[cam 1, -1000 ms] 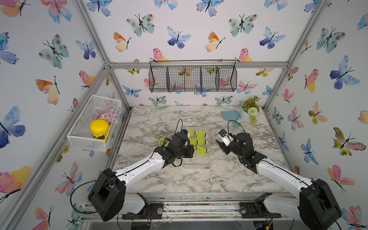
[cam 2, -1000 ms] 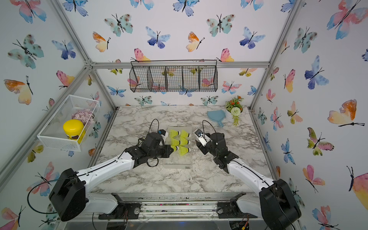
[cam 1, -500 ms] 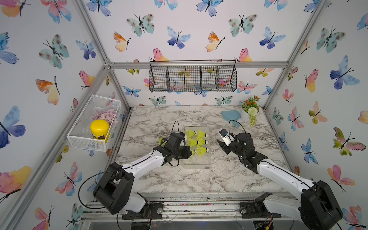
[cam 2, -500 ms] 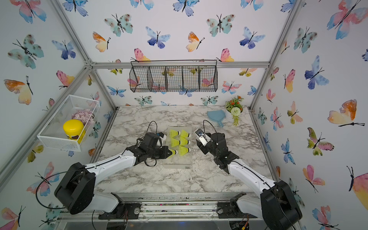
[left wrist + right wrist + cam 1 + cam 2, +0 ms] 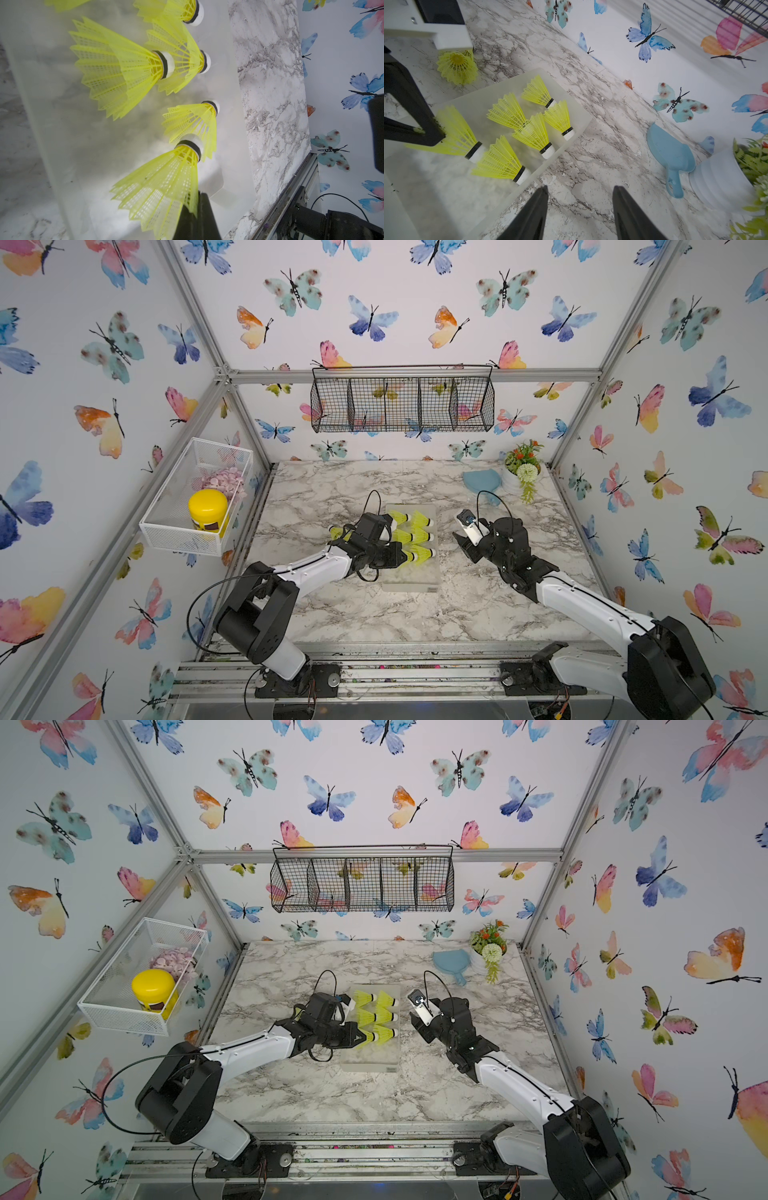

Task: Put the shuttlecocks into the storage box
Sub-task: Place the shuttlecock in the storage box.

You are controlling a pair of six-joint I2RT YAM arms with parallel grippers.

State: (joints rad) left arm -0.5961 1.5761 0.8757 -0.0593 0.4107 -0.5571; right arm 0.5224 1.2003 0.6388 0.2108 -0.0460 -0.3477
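My left gripper should next move slightly outward and let go of the edge of the shuttlecock's skirt, toward the gap where the open bottom of the box shows between the held shuttlecock and the next row.
The frosted storage box point(image 5: 411, 580) point(image 5: 370, 1061) lies mid-table and holds several neon yellow shuttlecocks point(image 5: 419, 523) point(image 5: 533, 133) on their sides. My left gripper point(image 5: 401, 558) point(image 5: 198, 194) is shut on the skirt edge of one more shuttlecock point(image 5: 164, 187) point(image 5: 458, 135). It holds this one low over the box's near end, white tip beside another one's skirt. Whether it rests on the floor is unclear. A loose shuttlecock point(image 5: 456, 66) point(image 5: 336, 532) lies on the table left of the box, partly behind my left arm. My right gripper point(image 5: 465, 549) point(image 5: 579, 187) is open and empty just right of the box.
A blue scoop point(image 5: 482, 483) and a white plant pot point(image 5: 521, 472) stand at the back right. A white mesh basket point(image 5: 183, 531) with a yellow-lidded jar hangs on the left wall. A black wire basket point(image 5: 401, 400) hangs on the back wall.
My left arm has dropped lower and reached a little further over the box with the shuttlecock still in its grip. The right arm has stayed where it was.
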